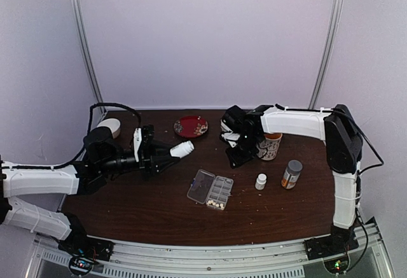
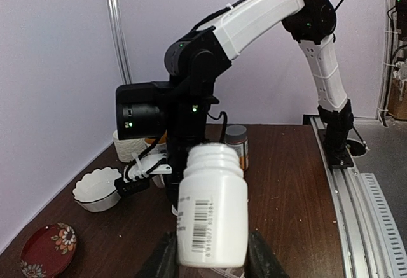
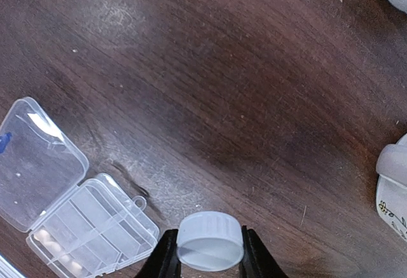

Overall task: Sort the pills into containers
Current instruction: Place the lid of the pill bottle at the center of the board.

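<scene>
The bare wood beside the pill box is clear. My right gripper should go down to it and let go of the white bottle cap (image 3: pixel 210 240) there.
The clear pill box (image 1: pixel 219 191) lies open at the table's middle, its lid (image 1: pixel 201 185) folded out to the left. A few cream pills (image 1: pixel 217 205) sit in the cells of its near row, and they show again as pills (image 3: pixel 54 250) in the box (image 3: pixel 95 221) in the right wrist view. My left gripper (image 1: pixel 166 153) hovers left of the box, shut on an uncapped white bottle (image 2: pixel 213 208) whose mouth points toward the right arm. Behind and to the right of the box, my right gripper (image 1: pixel 234 159) is shut on a white bottle cap (image 3: pixel 210 240) above the bare wood.
A red dish (image 1: pixel 191 126) and a white bowl (image 1: pixel 109 127) stand at the back. A patterned mug (image 1: pixel 270 145) is behind the right gripper. A small white bottle (image 1: pixel 261 181) and a grey-capped orange bottle (image 1: pixel 292 174) stand right of the box.
</scene>
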{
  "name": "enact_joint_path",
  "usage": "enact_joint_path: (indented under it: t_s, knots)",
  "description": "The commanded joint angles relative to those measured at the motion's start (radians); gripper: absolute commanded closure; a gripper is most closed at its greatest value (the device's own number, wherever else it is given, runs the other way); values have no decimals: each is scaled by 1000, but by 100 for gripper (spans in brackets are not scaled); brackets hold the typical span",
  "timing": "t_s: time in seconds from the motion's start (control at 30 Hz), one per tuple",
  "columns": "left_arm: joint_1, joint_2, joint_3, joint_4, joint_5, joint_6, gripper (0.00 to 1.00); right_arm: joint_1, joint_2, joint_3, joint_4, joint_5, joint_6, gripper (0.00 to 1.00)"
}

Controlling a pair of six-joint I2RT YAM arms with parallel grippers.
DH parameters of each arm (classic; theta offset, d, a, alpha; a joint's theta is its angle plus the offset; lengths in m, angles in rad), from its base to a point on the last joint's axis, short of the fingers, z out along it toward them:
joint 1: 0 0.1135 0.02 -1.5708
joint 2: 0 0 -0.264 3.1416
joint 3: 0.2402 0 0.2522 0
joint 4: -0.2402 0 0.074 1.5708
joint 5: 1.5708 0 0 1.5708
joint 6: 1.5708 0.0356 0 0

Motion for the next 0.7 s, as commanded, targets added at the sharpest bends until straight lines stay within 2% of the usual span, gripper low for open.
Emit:
enact_joint_path:
  t_s: [0.0,0.23,0.53,0.67]
  knots:
    - [-24,42,-10,42,-21,1,99,-7,8,-17,-43,31,-15,86]
    - [-40,112,-58,179,-26,1,100,-7,30,-44,-17,16,-17,83]
    - [-62,214,-52,184,-31,-28,100,-8,54,-59,-13,20,-18,80]
    - [-67,242,-50,163,-37,-23,100,-7,58,-73,-7,20,-19,72]
